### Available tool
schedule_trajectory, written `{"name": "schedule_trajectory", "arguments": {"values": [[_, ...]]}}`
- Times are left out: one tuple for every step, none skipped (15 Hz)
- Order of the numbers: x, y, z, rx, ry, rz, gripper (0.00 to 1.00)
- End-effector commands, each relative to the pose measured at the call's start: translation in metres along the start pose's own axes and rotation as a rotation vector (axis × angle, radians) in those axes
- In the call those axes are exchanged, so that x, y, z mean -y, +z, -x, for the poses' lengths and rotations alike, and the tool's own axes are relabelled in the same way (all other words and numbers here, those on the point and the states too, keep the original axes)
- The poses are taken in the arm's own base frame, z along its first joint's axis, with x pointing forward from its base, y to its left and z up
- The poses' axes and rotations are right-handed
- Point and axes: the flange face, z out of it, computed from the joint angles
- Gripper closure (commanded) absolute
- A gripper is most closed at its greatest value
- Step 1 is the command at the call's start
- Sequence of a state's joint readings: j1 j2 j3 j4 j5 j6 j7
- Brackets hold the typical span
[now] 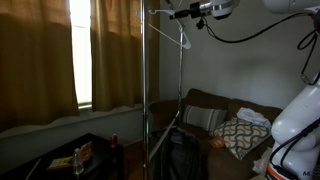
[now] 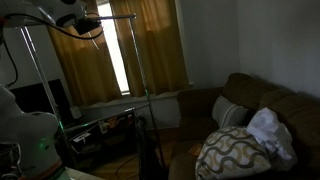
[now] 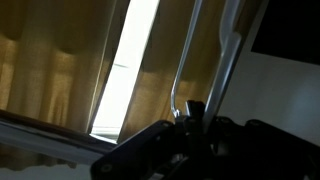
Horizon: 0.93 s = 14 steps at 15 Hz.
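Observation:
The robot's gripper is tilted, so it needs to turn level next and move toward the curtained window to let go of the hanger's hook on the rack's grey bar [image 2: 108, 17], which runs close beside the gripper.
My gripper [image 1: 192, 13] is high up at the top rail [image 1: 160, 12] of a metal clothes rack. It is shut on the hook of a white plastic hanger [image 1: 182, 38], which hangs just below it, next to the rail. In the wrist view the dark fingers [image 3: 190, 125] pinch the curved hanger hook [image 3: 178, 90], and the rack's grey rail [image 3: 228, 45] runs close beside it. The gripper [image 2: 85, 22] also shows beside the rail end [image 2: 118, 17] in an exterior view. Whether the hook touches the rail I cannot tell.
The rack's upright poles [image 1: 147, 95] stand in front of a curtained window [image 1: 82, 50]. A brown sofa [image 1: 225, 120] with patterned cushions [image 2: 232, 152] stands by the wall. A low dark table [image 1: 75, 155] holds small items. Black cables [image 1: 250, 30] trail from the arm.

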<state>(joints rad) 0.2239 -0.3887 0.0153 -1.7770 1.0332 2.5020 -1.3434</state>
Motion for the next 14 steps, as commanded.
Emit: {"name": "schedule_trajectory", "arguments": {"values": [[-0.003, 0.010, -0.011, 0.030, 0.021, -0.017, 0.99], [-0.003, 0.013, -0.013, 0.029, 0.029, -0.022, 0.99], [-0.003, 0.016, -0.014, 0.044, 0.038, -0.020, 0.99], [-0.003, 0.021, -0.016, 0.047, 0.046, -0.027, 0.99], [-0.003, 0.025, -0.016, 0.054, 0.053, -0.038, 0.99], [-0.002, 0.030, -0.016, 0.060, 0.065, -0.048, 0.99], [-0.002, 0.035, -0.014, 0.072, 0.073, -0.056, 0.99], [-0.002, 0.040, -0.011, 0.081, 0.084, -0.059, 0.99], [-0.003, 0.044, -0.008, 0.085, 0.094, -0.062, 0.99], [-0.004, 0.049, -0.007, 0.088, 0.101, -0.057, 0.99], [-0.005, 0.055, -0.003, 0.086, 0.112, -0.056, 0.99], [-0.006, 0.060, -0.001, 0.086, 0.120, -0.057, 0.99], [-0.006, 0.065, 0.001, 0.087, 0.126, -0.062, 0.99], [-0.006, 0.070, 0.002, 0.090, 0.131, -0.066, 0.99]]}}
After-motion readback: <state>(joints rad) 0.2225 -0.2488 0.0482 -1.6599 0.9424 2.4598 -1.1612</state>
